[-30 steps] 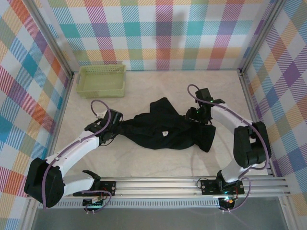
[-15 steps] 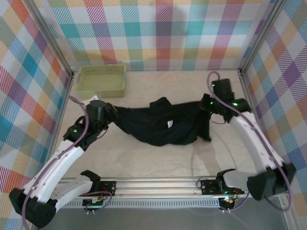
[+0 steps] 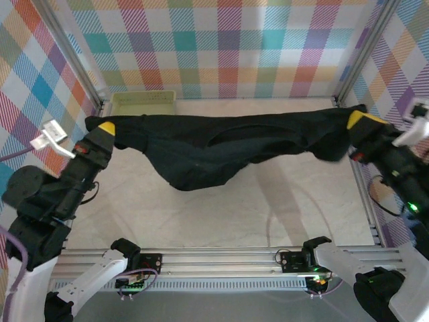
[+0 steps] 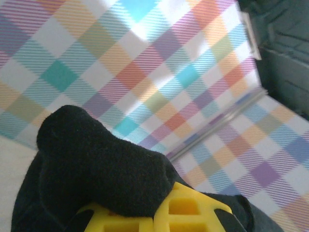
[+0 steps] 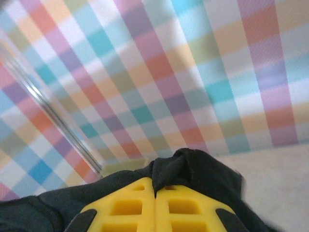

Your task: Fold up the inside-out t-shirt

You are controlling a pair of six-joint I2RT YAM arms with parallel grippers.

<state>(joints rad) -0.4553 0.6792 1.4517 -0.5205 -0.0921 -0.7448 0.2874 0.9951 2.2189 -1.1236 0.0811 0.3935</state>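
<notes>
I will next bring the shirt's end down and outward over the table with my left gripper, and let go of it a little above the tabletop (image 3: pixel 200 109) beside the basket.
The black inside-out t-shirt (image 3: pixel 221 144) hangs stretched in the air between both arms, sagging in the middle above the table. My left gripper (image 3: pixel 102 131) is raised at the left and shut on the shirt's left end; black cloth (image 4: pixel 96 164) bulges over its yellow fingers (image 4: pixel 186 208). My right gripper (image 3: pixel 358 123) is raised at the right and shut on the shirt's other end, with bunched cloth (image 5: pixel 193 166) pinched between its closed yellow fingers (image 5: pixel 130 208).
The pale green lattice basket (image 3: pixel 142 100) stands at the back left, partly behind the lifted shirt. The beige tabletop (image 3: pixel 221 215) lies below. Plaid walls (image 3: pixel 221 47) close in the back and both sides, with metal frame posts at the corners.
Both arms have risen and spread apart, lifting the shirt off the table and pulling it taut. A second ago the right gripper closed on the shirt's right side.
</notes>
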